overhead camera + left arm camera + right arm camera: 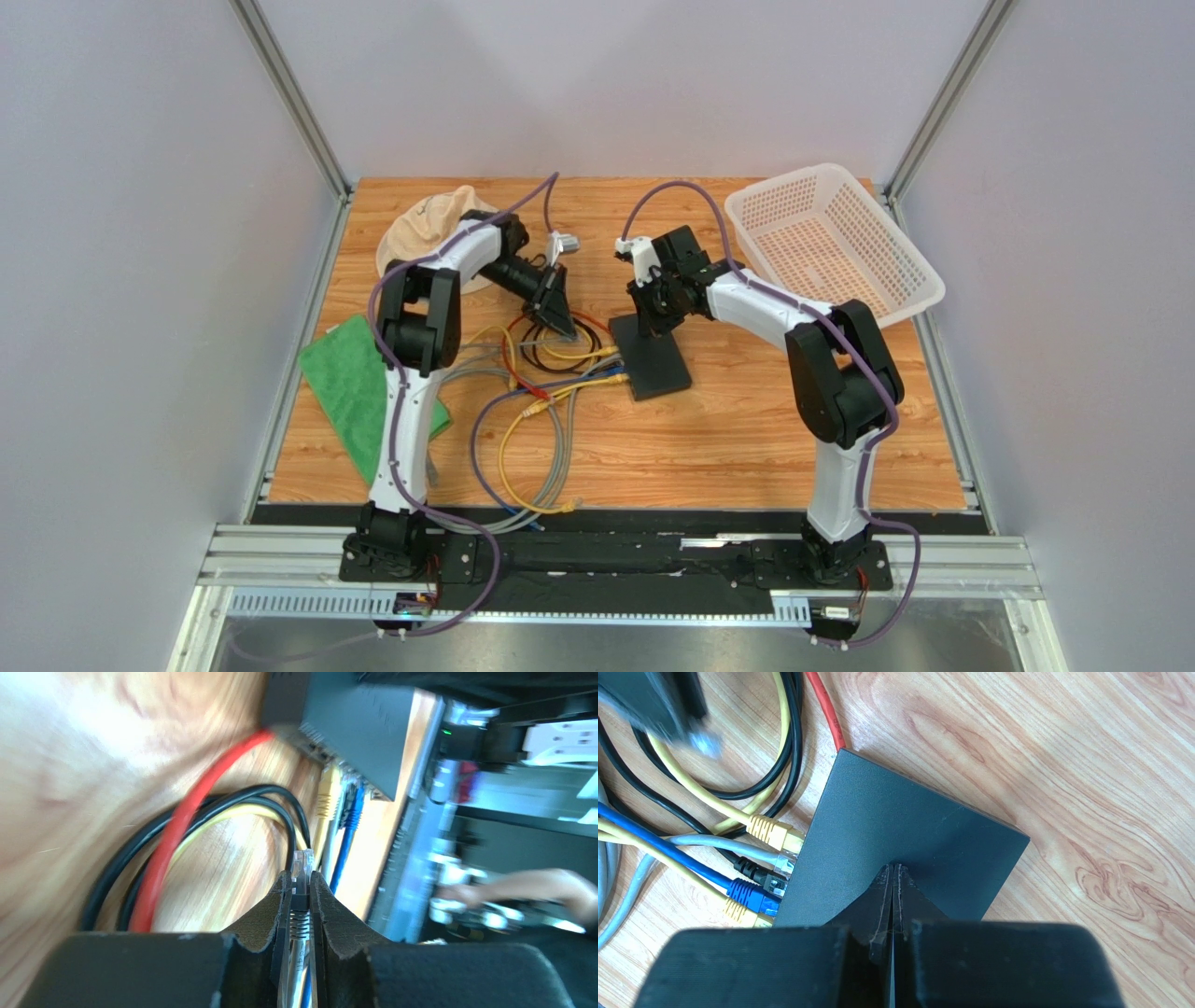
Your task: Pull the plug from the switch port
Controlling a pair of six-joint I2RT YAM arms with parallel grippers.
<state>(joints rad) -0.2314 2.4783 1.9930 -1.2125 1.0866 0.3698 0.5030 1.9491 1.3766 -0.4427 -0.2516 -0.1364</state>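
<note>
I will next raise my left gripper outward, away from the switch, then lower it beside the tan hat to release the clear plug, which is already out of the ports.
The switch (655, 367) is a flat black box lying mid-table. Several cables are plugged into its left side: yellow (770, 831), grey (781, 862), black (756, 873) and blue (749, 896). My left gripper (301, 878) is shut on a clear plug (302, 864) with a grey boot, which it holds free of the switch (358, 728), a short way from the ports. In the top view the left gripper (561, 319) hangs over the cables left of the switch. My right gripper (895, 868) is shut with nothing in it, its tips on the switch's top face (899, 826).
A white basket (835, 238) stands at the back right. A green cloth (358, 385) lies at the left edge and a tan hat (428, 231) at the back left. Loose cable loops (540, 420) spread in front of the left arm. A red cable (826, 707) runs from the switch's far corner.
</note>
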